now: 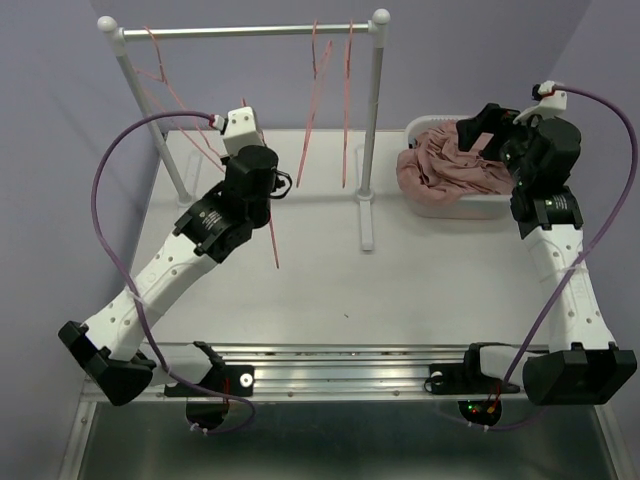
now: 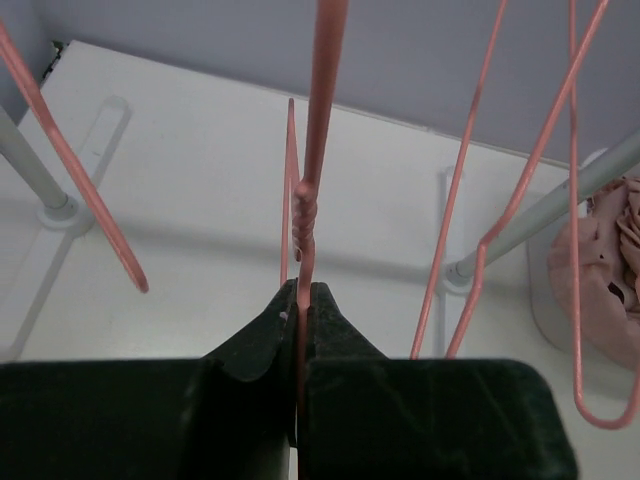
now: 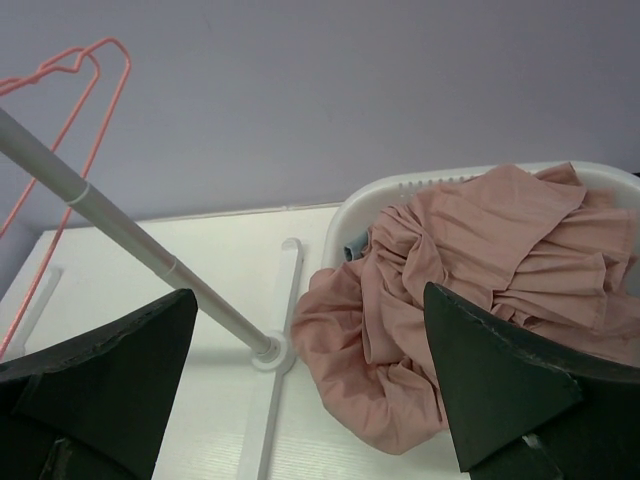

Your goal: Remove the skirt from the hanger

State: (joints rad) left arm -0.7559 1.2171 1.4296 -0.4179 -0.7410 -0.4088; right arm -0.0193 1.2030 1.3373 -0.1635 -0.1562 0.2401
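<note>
My left gripper will next carry the hanger outward onto the bare part of the bar [image 1: 246,31] and let go of it between the other hangers, because that part of the bar is farther outward.
A pink skirt [image 1: 447,168] lies heaped in the white basket [image 1: 470,208] at the back right, one fold spilling over the left rim; it also shows in the right wrist view [image 3: 470,290]. My left gripper [image 1: 272,186] is shut on a bare pink wire hanger [image 1: 271,238], which hangs down from it; in the left wrist view the jaws [image 2: 303,300] pinch its wire just below the twisted neck [image 2: 305,215]. My right gripper [image 1: 483,135] is open and empty above the basket, its fingers [image 3: 500,375] spread either side of the skirt.
A white clothes rail [image 1: 245,32] stands across the back, with several more pink wire hangers [image 1: 330,100] on it. Its right post and foot [image 1: 366,215] stand just left of the basket.
</note>
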